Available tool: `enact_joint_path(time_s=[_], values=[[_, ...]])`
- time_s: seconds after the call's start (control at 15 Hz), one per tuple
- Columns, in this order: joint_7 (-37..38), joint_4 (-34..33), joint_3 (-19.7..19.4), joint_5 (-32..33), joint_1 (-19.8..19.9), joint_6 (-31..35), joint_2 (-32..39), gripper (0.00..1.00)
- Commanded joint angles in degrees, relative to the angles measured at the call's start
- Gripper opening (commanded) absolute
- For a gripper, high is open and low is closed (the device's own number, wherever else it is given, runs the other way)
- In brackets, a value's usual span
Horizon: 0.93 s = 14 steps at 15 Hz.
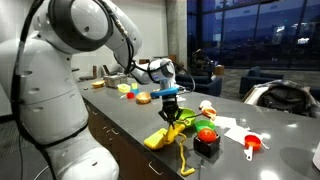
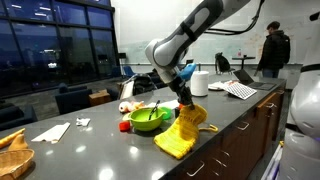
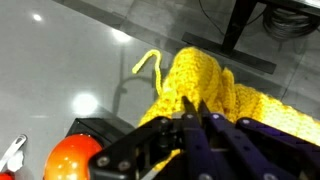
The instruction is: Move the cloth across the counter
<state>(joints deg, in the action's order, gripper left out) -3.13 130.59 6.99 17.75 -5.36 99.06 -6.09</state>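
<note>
The top of the cloth still hangs above the grey counter, so the gripper will go down over the cloth's draped lower end on the counter and let go of the top there.
The yellow cloth hangs from my gripper, its lower end draped on the grey counter and a thin strip trailing toward the front edge. In an exterior view the cloth spreads out below the gripper, beside the green bowl. In the wrist view the fingers are pinched together on the knitted cloth, with the thin strip curling off at upper left.
A green bowl, an orange-red object, a black block, white paper sheets and small toys stand on the counter. A paper roll and a person are at the far end.
</note>
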Motion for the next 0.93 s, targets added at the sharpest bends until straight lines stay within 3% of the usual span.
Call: enact_joint_path(time_s=[0.0,0.33,0.87], values=[[4.67,-4.27,2.85,3.53,-2.49,-7.24,3.22,0.01],[5.63,-9.44,5.59,3.58,-5.83,-10.91,11.26,0.01],[1.98,-17.36,6.38,-0.31,-8.34,-8.53,22.80,0.01]])
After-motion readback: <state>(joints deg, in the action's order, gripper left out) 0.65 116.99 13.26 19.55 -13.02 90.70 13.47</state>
